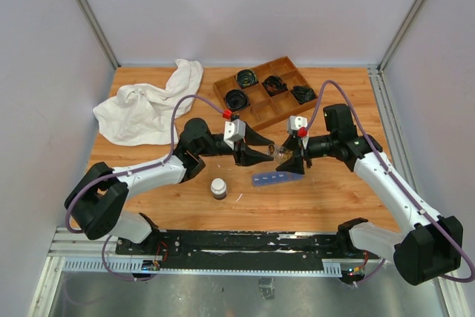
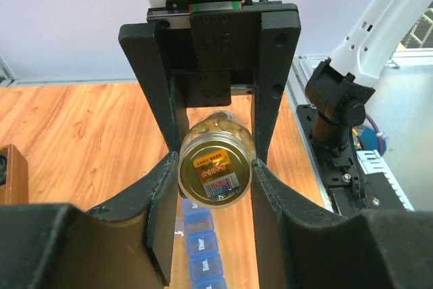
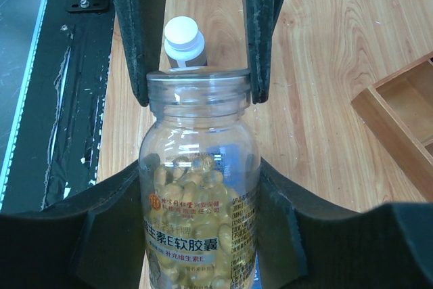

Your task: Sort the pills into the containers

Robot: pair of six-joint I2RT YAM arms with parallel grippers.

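Observation:
My left gripper carries the bottle's cap to the left in the top view next. It then lowers it onto the bare tabletop between cloth and tray below and releases it.
A clear bottle (image 1: 276,152) full of yellowish pills (image 3: 193,187) hangs sideways above the table between both grippers. My left gripper (image 1: 261,153) is shut on its gold cap (image 2: 215,170), which faces the left wrist camera. My right gripper (image 1: 291,159) is shut on the bottle's body (image 3: 199,235). The left fingers (image 3: 267,25) clamp the lid at the far end of the right wrist view. The blue pill-organizer strip (image 1: 276,177) lies just below the bottle, with lidded compartments marked with days (image 2: 201,248). No loose pills show on the table.
A small dark bottle with a white cap (image 1: 219,187) stands near the front, also in the right wrist view (image 3: 183,42). A brown wooden divided tray (image 1: 267,90) with black coiled cables sits at the back. A white cloth (image 1: 148,105) lies at the back left.

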